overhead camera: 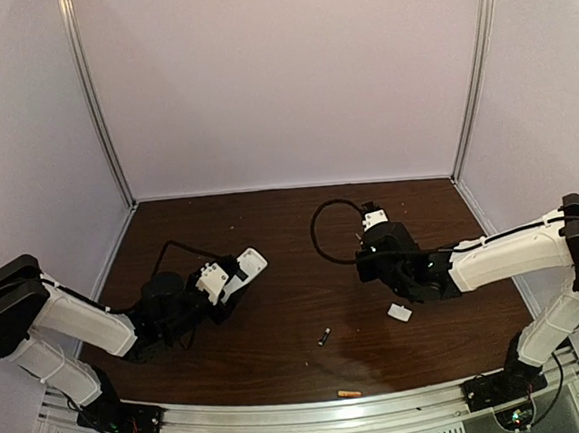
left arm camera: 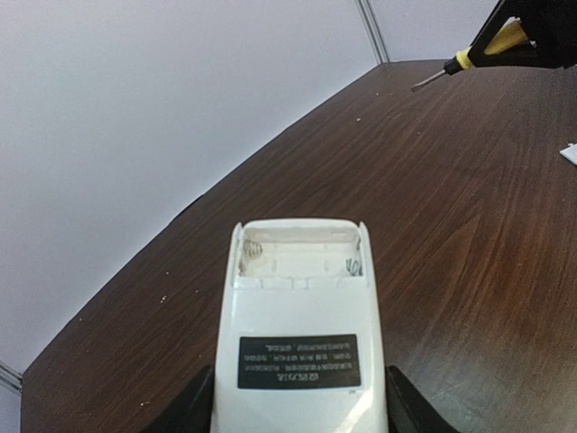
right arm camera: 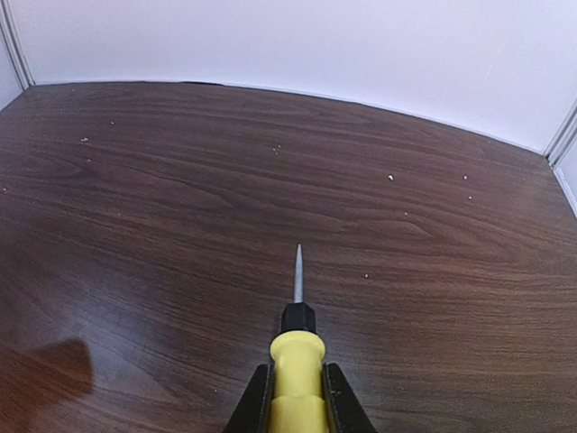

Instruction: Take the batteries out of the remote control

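Both batteries are out on the tabletop, and the remote control's battery compartment (left arm camera: 302,257) has only springs in it. I will lower my right gripper to the bare wood tabletop next and let go of the screwdriver.
The remote control (left arm camera: 297,343) is a white bar lying back-up between the jaws of my left gripper (left arm camera: 297,410), which is shut on its sides. Its battery compartment (left arm camera: 302,257) is uncovered and holds only springs. In the top view the remote control (overhead camera: 247,267) is at the table's left, in my left gripper (overhead camera: 229,281). The dark battery (overhead camera: 324,336) lies loose on the table, near the middle. The orange battery (overhead camera: 350,393) lies at the table's near edge. My right gripper (right arm camera: 296,397) is shut on a yellow-handled screwdriver (right arm camera: 296,370) above bare wood.
A small white plastic chip (overhead camera: 398,312) lies below my right gripper (overhead camera: 365,263), and a black cable (overhead camera: 320,224) loops beside that gripper. The screwdriver (left arm camera: 482,50) shows at the upper right of the left wrist view. White walls close off the back and both sides of the table.
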{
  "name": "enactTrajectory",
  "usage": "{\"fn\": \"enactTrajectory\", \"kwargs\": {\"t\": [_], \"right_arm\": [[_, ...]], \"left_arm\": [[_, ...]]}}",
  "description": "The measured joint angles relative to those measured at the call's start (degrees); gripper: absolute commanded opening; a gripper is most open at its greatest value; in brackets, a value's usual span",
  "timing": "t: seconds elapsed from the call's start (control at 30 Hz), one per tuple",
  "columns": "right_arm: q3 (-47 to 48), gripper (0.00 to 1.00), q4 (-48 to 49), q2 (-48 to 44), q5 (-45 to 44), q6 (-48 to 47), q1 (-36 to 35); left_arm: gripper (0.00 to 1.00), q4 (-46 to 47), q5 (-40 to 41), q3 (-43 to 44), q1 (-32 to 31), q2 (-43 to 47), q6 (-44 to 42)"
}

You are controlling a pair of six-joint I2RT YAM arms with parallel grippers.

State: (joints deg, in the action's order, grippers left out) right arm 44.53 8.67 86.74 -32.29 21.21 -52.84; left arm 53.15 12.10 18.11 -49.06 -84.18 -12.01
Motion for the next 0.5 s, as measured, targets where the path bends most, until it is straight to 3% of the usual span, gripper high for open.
{"fn": "enactTrajectory", "kwargs": {"t": [0.13,0.5], "right_arm": [[0.7,0.0,2.4,4.6,0.8,0.1,1.5],[1.0,0.14,7.0,11.5,5.3,1.8,4.1]], "left_arm": [[0.0,0.0,0.2,0.0,0.1,-0.2,0.0],[0.0,-0.3,0.1,0.0,0.3,-0.8,0.2]]}}
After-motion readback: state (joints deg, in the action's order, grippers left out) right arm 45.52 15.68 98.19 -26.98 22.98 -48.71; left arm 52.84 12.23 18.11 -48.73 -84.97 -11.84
